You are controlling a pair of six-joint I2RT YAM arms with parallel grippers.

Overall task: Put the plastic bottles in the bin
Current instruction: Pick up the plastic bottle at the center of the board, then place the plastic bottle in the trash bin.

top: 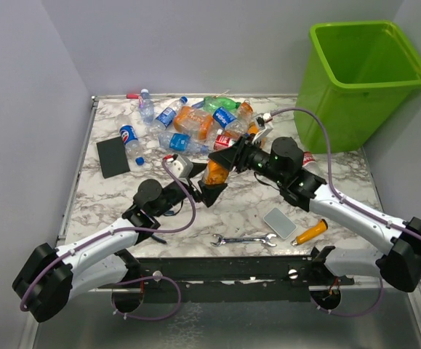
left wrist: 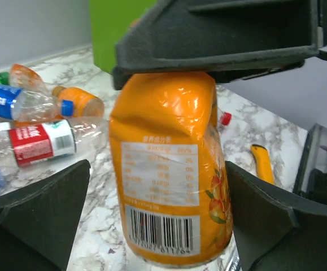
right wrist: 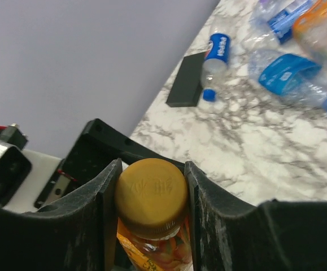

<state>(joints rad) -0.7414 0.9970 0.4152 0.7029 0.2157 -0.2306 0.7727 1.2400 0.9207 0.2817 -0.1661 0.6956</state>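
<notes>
The bottle's cap goes up, outward and to the right in the top view next, over the bin's high rim, and my right gripper releases it over the bin's opening.
An orange bottle [top: 216,173] with an orange label hangs upright over the table's middle. My right gripper [top: 233,155] is shut on its yellow cap [right wrist: 151,195], one finger on each side. My left gripper [top: 204,190] stands open around the bottle's lower body [left wrist: 169,169]. Its left finger [left wrist: 50,209] is well apart from the label, and the right finger [left wrist: 265,214] is close beside it. Several more plastic bottles [top: 195,123] lie heaped at the table's back. A Pepsi-labelled one [top: 130,142] lies to their left. The lime-green bin [top: 341,109] stands off the back right corner.
A flat black slab [top: 113,156] lies at the left, beside the Pepsi bottle [right wrist: 215,56]. Near the front edge lie a wrench [top: 243,239], a grey slab [top: 279,222] and an orange-handled screwdriver [top: 310,232]. Walls close in the left and back.
</notes>
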